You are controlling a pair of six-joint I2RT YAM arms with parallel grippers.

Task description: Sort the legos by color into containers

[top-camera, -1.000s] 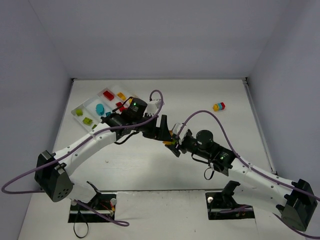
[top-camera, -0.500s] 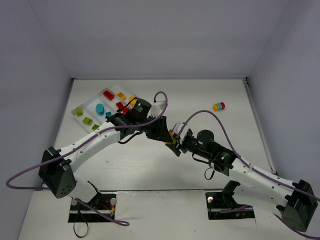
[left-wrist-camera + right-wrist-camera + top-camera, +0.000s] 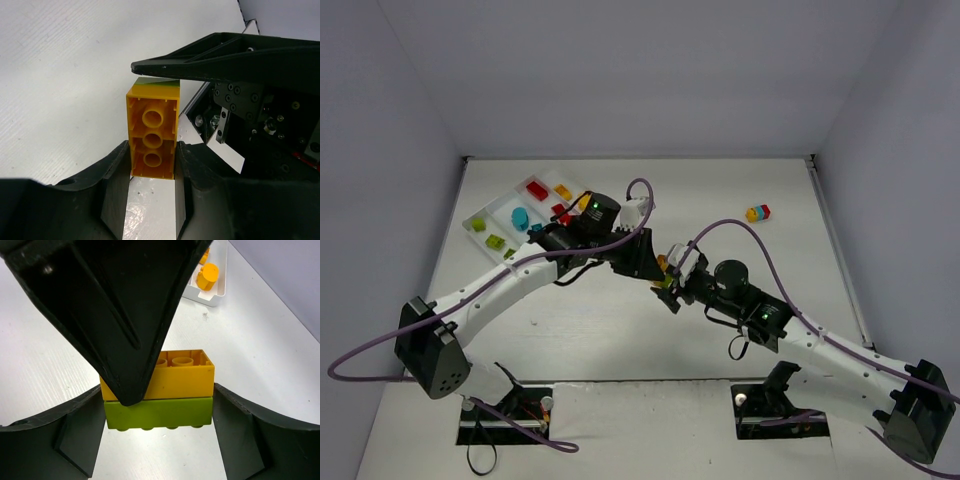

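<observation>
I will next move my left gripper off the lime-green lego [image 3: 157,412], outward and down into the container's section with yellow legos, and release, since the lego it holds is yellow.
A yellow lego [image 3: 152,135] is stacked on a lime-green lego [image 3: 157,412], and the pair hangs above mid-table [image 3: 665,268]. My left gripper [image 3: 152,155] is shut on the yellow one's long sides. My right gripper [image 3: 157,400] has its fingers against both ends of the pair. One left finger [image 3: 115,315] covers part of the pair in the right wrist view. The white tray of containers [image 3: 480,222] lies at the far left with red, yellow, teal and green legos in its compartments. A red, yellow and blue cluster [image 3: 757,213] sits at the far right.
Both arms meet over the table's middle, their purple cables looping above them. The tray's corner [image 3: 212,297] with an orange piece [image 3: 207,276] shows behind the pair in the right wrist view. Walls enclose the table on three sides.
My left gripper has closed onto the yellow lego that the right gripper holds up. The left arm's wrist shifted slightly; the pair stayed in place.
</observation>
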